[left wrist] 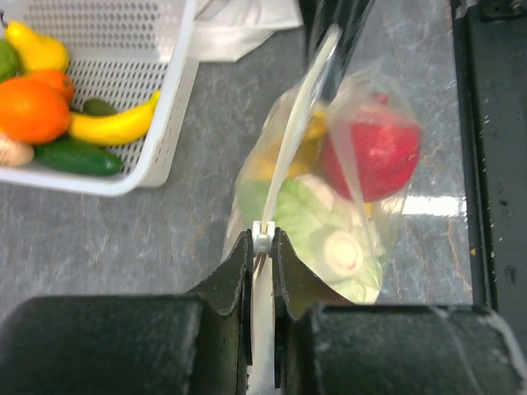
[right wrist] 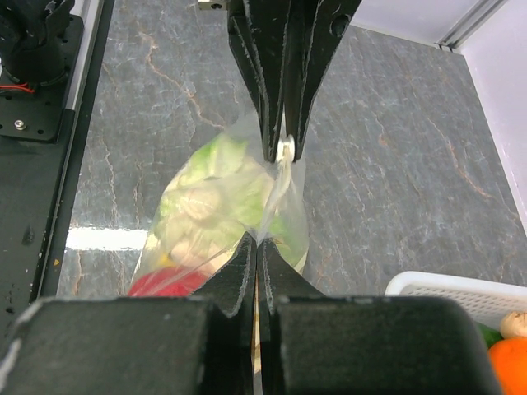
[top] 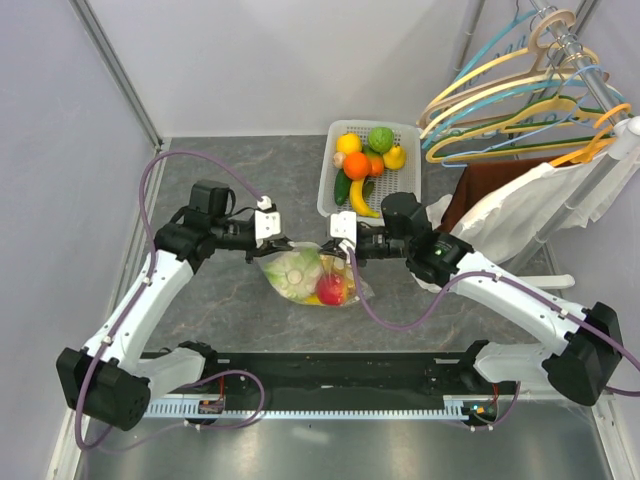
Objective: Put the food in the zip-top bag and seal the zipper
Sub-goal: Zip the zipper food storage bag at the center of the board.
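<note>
The zipper runs past the slider, so my left gripper will next pull the slider down and away from my right gripper, toward the zipper's loose end (left wrist: 261,383).
The clear zip-top bag (top: 296,268) hangs between my two grippers, just over the table. In it are a red fruit (left wrist: 372,150), a pale green leafy piece (left wrist: 306,216) and something yellow. My left gripper (left wrist: 263,239) is shut on the zipper (left wrist: 300,119) at its white slider tab (left wrist: 263,236). My right gripper (right wrist: 258,241) is shut on the bag's (right wrist: 216,194) top edge at the other end. The left gripper's fingers (right wrist: 272,78) and the slider (right wrist: 286,149) face it. In the top view the left gripper (top: 283,243) and right gripper (top: 335,246) stand close together.
A white slotted basket (top: 327,172) behind the bag holds more food: an orange (top: 356,165), a green fruit (top: 380,138), a banana (top: 358,198), a cucumber. A hanger rack (top: 530,90) with a white garment (top: 520,215) stands at the right. A black rail (top: 340,370) runs along the near edge.
</note>
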Motion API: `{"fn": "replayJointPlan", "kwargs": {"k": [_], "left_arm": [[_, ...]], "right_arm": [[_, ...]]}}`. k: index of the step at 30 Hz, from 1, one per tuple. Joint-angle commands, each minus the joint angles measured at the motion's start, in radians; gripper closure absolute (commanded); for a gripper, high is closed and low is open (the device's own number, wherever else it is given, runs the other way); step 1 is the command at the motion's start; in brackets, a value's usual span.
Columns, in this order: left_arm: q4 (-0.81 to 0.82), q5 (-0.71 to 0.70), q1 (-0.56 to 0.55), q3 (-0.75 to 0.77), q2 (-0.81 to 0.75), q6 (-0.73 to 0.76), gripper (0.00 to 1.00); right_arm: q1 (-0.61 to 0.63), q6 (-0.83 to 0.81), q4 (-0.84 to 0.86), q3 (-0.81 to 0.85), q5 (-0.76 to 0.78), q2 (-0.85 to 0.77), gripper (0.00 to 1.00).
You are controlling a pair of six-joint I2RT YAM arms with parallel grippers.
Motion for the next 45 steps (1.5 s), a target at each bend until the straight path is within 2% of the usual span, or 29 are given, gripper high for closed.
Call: {"fn": "replayJointPlan", "kwargs": {"k": [1,23,24,30,45], "left_arm": [[-0.047,-0.071,0.088,-0.015,0.03,0.085,0.98],[-0.175,-0.054,0.332,-0.04,0.122,0.318,0.98],[-0.182,-0.055,0.379,-0.037,0.128,0.327,0.98],[-0.215,-0.06,0.451,-0.02,0.169,0.385,0.97],[-0.237,-0.087,0.52,-0.023,0.206,0.444,0.95]], "right_arm": [[-0.009,-0.02,0.041,-0.004,-0.06,-0.065,1.0],[-0.059,-0.033,0.031,-0.01,-0.057,-0.083,1.0],[-0.061,-0.033,0.031,-0.01,-0.058,-0.085,1.0],[-0.064,-0.039,0.026,-0.008,-0.061,-0.083,1.0],[-0.067,-0.042,0.021,0.009,-0.064,-0.068,1.0]]}}
